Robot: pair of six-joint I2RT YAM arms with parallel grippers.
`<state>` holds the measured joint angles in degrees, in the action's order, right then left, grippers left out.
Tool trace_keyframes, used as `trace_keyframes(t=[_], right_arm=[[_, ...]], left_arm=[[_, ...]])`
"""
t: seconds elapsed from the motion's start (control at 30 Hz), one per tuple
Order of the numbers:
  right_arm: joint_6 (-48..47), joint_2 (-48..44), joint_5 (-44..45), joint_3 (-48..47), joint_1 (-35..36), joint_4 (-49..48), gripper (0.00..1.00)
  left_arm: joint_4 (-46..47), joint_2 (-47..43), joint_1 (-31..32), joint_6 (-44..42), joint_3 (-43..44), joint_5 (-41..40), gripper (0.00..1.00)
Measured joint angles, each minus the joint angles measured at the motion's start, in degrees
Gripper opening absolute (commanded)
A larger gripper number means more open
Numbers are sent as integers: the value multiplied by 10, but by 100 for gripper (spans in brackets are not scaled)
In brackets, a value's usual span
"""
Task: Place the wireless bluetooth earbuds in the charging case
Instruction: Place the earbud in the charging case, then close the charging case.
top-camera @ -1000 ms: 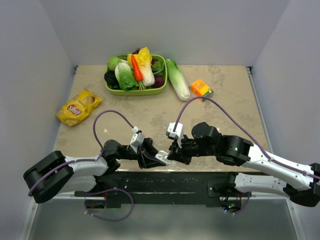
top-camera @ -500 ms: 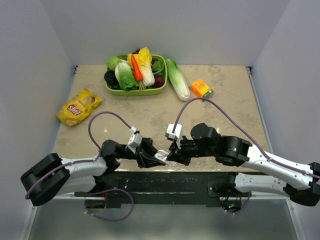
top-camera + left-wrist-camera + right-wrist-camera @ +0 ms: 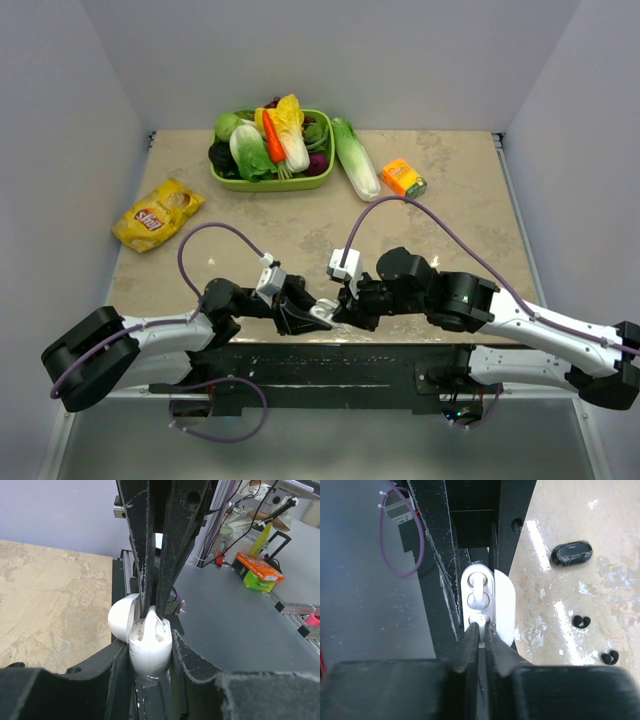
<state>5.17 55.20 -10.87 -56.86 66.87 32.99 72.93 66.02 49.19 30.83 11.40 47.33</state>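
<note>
I need to move my left gripper outward and down next and release the case on the bare tabletop before the basket, because that spot is outward of my gripper and below it.
My left gripper [image 3: 306, 313] is shut on the white charging case [image 3: 322, 312] and holds it at the table's near edge with its lid open. In the left wrist view the case [image 3: 150, 652] sits between my jaws [image 3: 150, 657], lid [image 3: 121, 624] swung left. My right gripper [image 3: 482, 630] is shut on a white earbud [image 3: 481, 621] and presses it into the case's nearer socket. Another white earbud [image 3: 476, 587] sits in the farther socket. Two black earbuds [image 3: 580, 621] [image 3: 609, 656] lie on the table beside a black case [image 3: 571, 553].
A green basket [image 3: 270, 186] of vegetables stands at the back, with a napa cabbage [image 3: 355, 172] and an orange box [image 3: 404, 177] to its right. A yellow chip bag [image 3: 157, 213] lies at the left. A black base plate [image 3: 330, 365] runs along the near edge.
My right gripper has edged left and down toward the case with the white earbud. My left gripper still holds the case, shifted only slightly.
</note>
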Motion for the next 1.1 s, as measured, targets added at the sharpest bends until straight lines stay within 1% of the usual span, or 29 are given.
trace_keyframes(t=[0.03, 0.07, 0.2, 0.33, 0.4, 0.5, 0.63, 0.67, 0.77, 0.93, 1.1], right_arm=[[1, 0, 3, 0, 0, 0, 20], [4, 0, 8, 0, 2, -1, 27], [15, -5, 19, 0, 5, -3, 35], [24, -23, 33, -9, 6, 1, 37], [28, -37, 53, -24, 6, 4, 37], [33, -65, 90, -48, 6, 1, 35], [46, -96, 160, -56, 6, -14, 20], [50, -92, 177, -58, 6, -15, 14], [65, -54, 208, -59, 5, -17, 8], [79, 19, 214, -45, 5, -15, 9], [79, 28, 184, -39, 5, -11, 10]], left_arm=[[0, 0, 0, 0, 0, -1, 0], [0, 0, 0, 0, 1, -2, 0], [-1, 0, 0, -1, 1, -12, 0], [-2, 0, 0, -1, 1, -17, 0], [-1, 1, 0, -1, 1, -16, 0], [2, 2, 1, -1, 1, -14, 0], [2, 5, 3, -1, 1, -15, 0], [2, 6, 4, -1, 1, -15, 0], [2, 6, 8, -2, 1, -15, 0], [2, 6, 11, -6, 1, -17, 0], [2, 3, 12, -15, 1, -22, 0]])
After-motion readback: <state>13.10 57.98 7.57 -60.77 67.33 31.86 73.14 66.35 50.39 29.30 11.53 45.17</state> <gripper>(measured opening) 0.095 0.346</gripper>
